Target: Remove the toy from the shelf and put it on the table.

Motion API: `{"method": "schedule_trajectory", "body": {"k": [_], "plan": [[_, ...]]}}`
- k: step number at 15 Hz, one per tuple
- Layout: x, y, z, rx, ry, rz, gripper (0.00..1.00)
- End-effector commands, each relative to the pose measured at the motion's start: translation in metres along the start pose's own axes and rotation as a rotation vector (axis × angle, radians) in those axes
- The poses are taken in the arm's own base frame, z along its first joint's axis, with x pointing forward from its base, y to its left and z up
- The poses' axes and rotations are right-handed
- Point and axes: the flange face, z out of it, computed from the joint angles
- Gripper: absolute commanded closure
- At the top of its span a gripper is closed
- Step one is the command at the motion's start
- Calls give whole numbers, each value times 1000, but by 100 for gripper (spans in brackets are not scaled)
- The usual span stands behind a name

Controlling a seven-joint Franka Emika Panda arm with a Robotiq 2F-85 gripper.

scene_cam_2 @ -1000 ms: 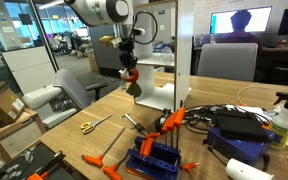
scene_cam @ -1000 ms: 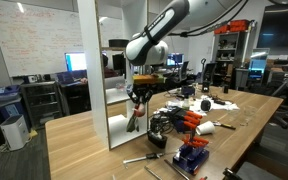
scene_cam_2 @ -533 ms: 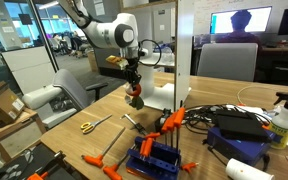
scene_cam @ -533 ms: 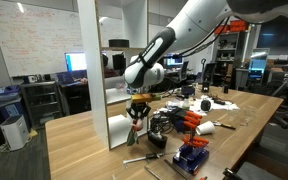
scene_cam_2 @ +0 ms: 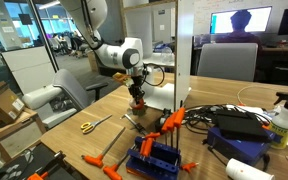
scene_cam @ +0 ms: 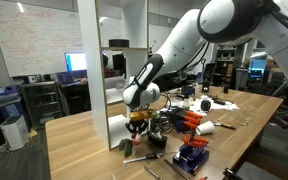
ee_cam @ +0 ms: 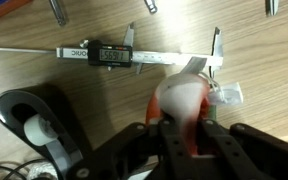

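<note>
The toy [ee_cam: 184, 98] comes down onto the clear patch of bare wood [ee_cam: 135, 95] beside the caliper next, since that patch lies below. The gripper then opens its fingers to release it.
My gripper [scene_cam: 136, 127] is shut on the toy [scene_cam: 136, 132], a small roundish red-orange thing with pale and dark parts. It holds the toy low over the light wooden table [scene_cam: 79, 145], just in front of the white shelf [scene_cam: 92, 70]. Both also show in an exterior view: gripper [scene_cam_2: 139, 98], toy [scene_cam_2: 139, 104], table [scene_cam_2: 74, 112], shelf [scene_cam_2: 184, 50]. In the wrist view the toy [ee_cam: 184, 98] sits between the black fingers of the gripper [ee_cam: 184, 132], right above the wood. I cannot tell whether it touches the table.
A digital caliper [ee_cam: 114, 52] lies on the table just in front of the toy. A white tape roll in a black dispenser [ee_cam: 29, 125] lies beside it. An orange-and-black tool pile [scene_cam: 184, 120] and a blue-and-red blocky object [scene_cam: 192, 155] are close. Yellow scissors [scene_cam_2: 87, 126] lie nearer the table edge.
My arm has come down with the toy, from about the height of the lower shelf compartment to just above the table top. The grip on the toy has stayed shut.
</note>
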Motion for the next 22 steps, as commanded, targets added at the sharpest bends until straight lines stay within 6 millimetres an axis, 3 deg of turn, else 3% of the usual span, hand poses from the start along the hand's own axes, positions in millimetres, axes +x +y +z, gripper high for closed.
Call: {"method": "schedule_trajectory", "body": {"k": [1, 9, 10, 12, 17, 18, 20, 22], "plan": [[25, 0, 16, 3, 22, -4, 94], [49, 7, 32, -1, 17, 5, 93], [50, 7, 32, -2, 9, 5, 56], [52, 6, 33, -4, -3, 0, 49], [49, 6, 22, -14, -101, -36, 11], [47, 8, 8, -19, -117, -40, 2], [45, 10, -13, -28, -136, -44, 0], [41, 14, -49, -34, -139, -39, 0]]}}
